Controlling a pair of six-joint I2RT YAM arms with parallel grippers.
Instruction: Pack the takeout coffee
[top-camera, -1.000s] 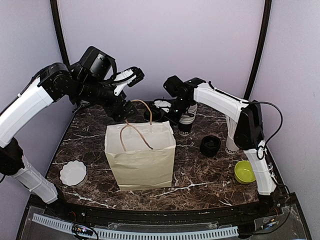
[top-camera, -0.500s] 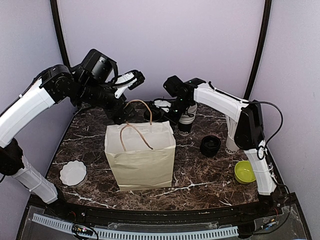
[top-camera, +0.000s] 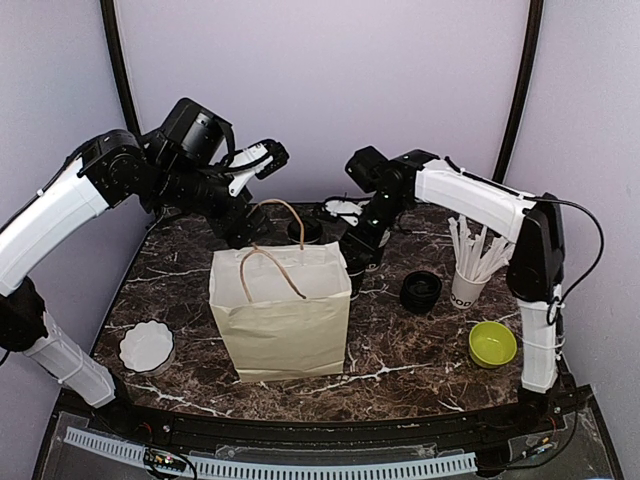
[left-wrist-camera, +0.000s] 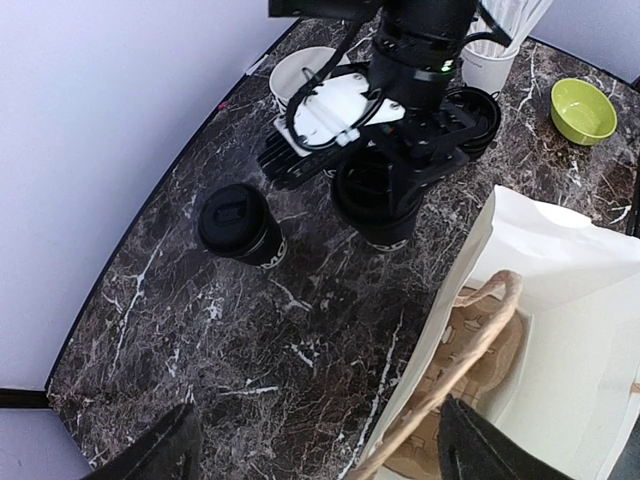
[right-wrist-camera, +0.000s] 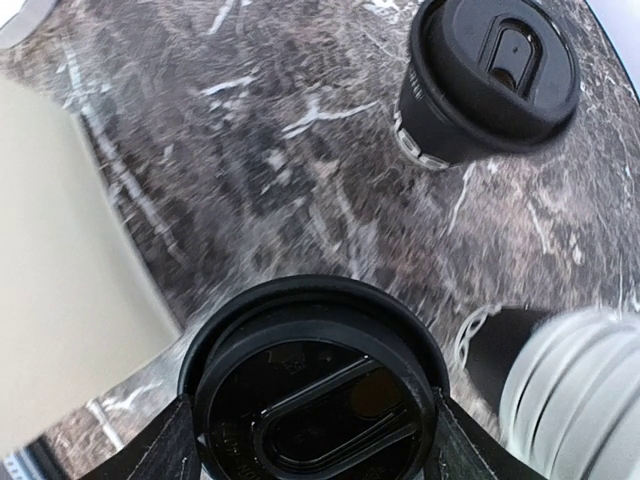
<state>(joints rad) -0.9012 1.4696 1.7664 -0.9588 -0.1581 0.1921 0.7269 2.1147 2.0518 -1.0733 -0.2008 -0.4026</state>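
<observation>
My right gripper moves back and down to the bare tabletop between bag (top-camera: 280, 310) and green bowl next and releases the cup there, since that spot's clear.
My right gripper (top-camera: 358, 250) (right-wrist-camera: 315, 420) is shut on a takeout coffee cup (right-wrist-camera: 315, 395) with a black lid and holds it next to the back right corner of the white paper bag (top-camera: 280, 310). That cup also shows in the left wrist view (left-wrist-camera: 375, 195). A second lidded cup (top-camera: 308, 230) (left-wrist-camera: 240, 225) (right-wrist-camera: 490, 75) stands behind the bag. A third lidded cup (top-camera: 421, 292) stands to the right. My left gripper (top-camera: 243, 225) (left-wrist-camera: 320, 460) is open and straddles the bag's back rim and brown handle (left-wrist-camera: 470, 340).
A cup of white sticks (top-camera: 467, 270) and a green bowl (top-camera: 492, 343) stand at the right. A white fluted bowl (top-camera: 147, 345) sits front left. A stack of white paper cups stands at the back. The bag (left-wrist-camera: 560, 300) is open.
My right arm has carried the gripped cup right and nearer, beside the bag's corner, and its elbow has swung right, uncovering the stick cup. My left arm has barely moved.
</observation>
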